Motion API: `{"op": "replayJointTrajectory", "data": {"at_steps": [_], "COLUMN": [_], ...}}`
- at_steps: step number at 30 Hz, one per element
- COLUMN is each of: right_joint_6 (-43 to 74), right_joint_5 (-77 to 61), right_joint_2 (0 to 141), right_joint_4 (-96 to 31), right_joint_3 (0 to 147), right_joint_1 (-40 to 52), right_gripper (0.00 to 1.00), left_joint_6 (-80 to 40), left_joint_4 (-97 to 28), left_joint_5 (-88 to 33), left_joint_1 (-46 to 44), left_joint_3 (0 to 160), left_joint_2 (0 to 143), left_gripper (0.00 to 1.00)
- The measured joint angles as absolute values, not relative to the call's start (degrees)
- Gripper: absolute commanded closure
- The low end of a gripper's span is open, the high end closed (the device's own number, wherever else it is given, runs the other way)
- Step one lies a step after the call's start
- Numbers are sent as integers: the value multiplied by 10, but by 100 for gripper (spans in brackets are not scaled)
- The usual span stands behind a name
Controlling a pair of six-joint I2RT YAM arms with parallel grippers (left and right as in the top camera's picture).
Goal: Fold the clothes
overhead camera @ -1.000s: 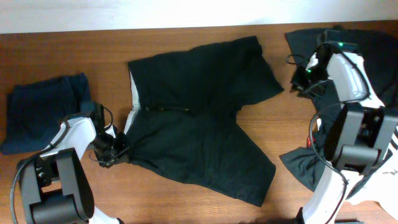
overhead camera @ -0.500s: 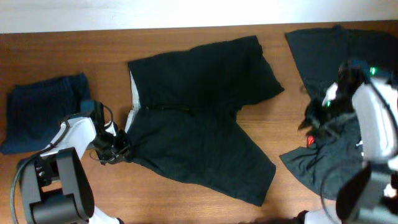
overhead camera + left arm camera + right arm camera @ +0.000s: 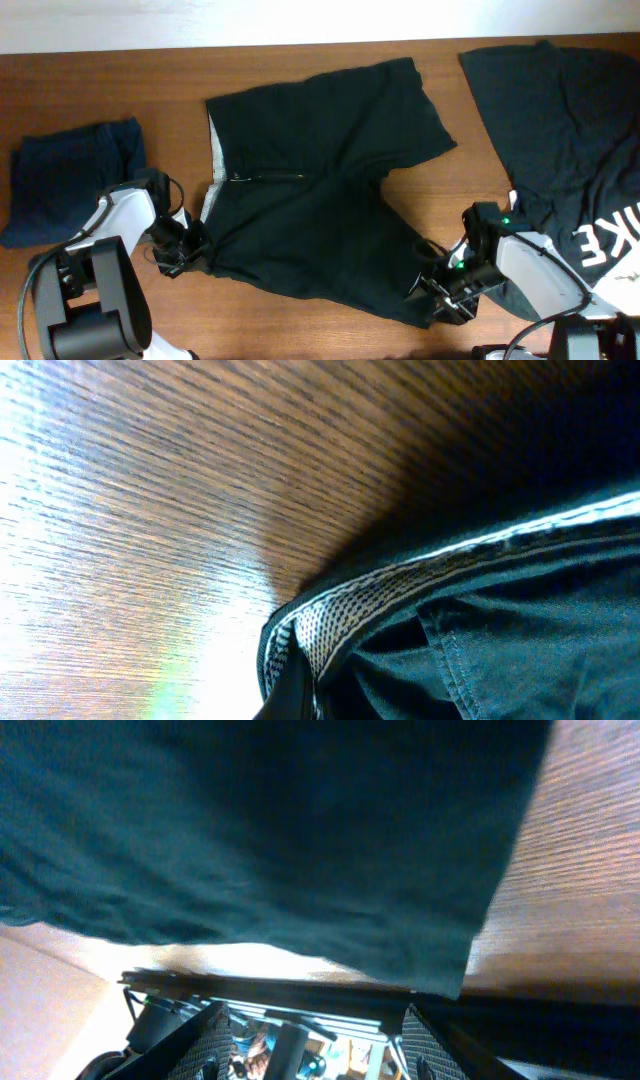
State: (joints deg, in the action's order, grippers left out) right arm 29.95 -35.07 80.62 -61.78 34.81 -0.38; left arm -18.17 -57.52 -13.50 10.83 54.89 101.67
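My right gripper has its fingers open. It should next lower them around the front corner of the leg hem, toward the right in its wrist view.
Black shorts (image 3: 320, 190) lie spread flat mid-table, with a pale inner waistband strip (image 3: 210, 170) along their left side. My left gripper (image 3: 185, 250) is at the waistband's front corner. In the left wrist view it is shut on the patterned waistband (image 3: 400, 595), with only a dark fingertip (image 3: 290, 695) showing. My right gripper (image 3: 437, 297) is open at the front right leg hem. In the right wrist view its fingers (image 3: 215, 1035) stand wide apart, just off the shorts' hem (image 3: 280, 840).
A folded dark navy garment (image 3: 70, 180) lies at the left. A black shirt (image 3: 570, 120) with white lettering (image 3: 605, 235) is spread at the right, partly under my right arm. The table's front edge (image 3: 300, 985) runs close to my right gripper.
My right arm has swung from the back right, above the black shirt, down to the front by the shorts' right leg hem. My left gripper has stayed at the waistband corner.
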Motion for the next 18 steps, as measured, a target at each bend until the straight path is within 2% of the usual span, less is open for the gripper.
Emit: {"op": "replayJointTrajectory", "data": {"at_steps": [11,18], "right_joint_6": [377,434], "right_joint_5": [-268,-257], "right_joint_2": [806,806], "right_joint_4": [-579,-565], "right_joint_3": [324,305], "right_joint_1": [0,73], "right_gripper": [41,41], "left_joint_6": [-182,-182], "left_joint_4": [-573,-572], "left_joint_5": [-135,-135], "left_joint_1": [108,108], "left_joint_3": [547,547], "left_joint_2": [1017,1017], "left_gripper": [99,99]}}
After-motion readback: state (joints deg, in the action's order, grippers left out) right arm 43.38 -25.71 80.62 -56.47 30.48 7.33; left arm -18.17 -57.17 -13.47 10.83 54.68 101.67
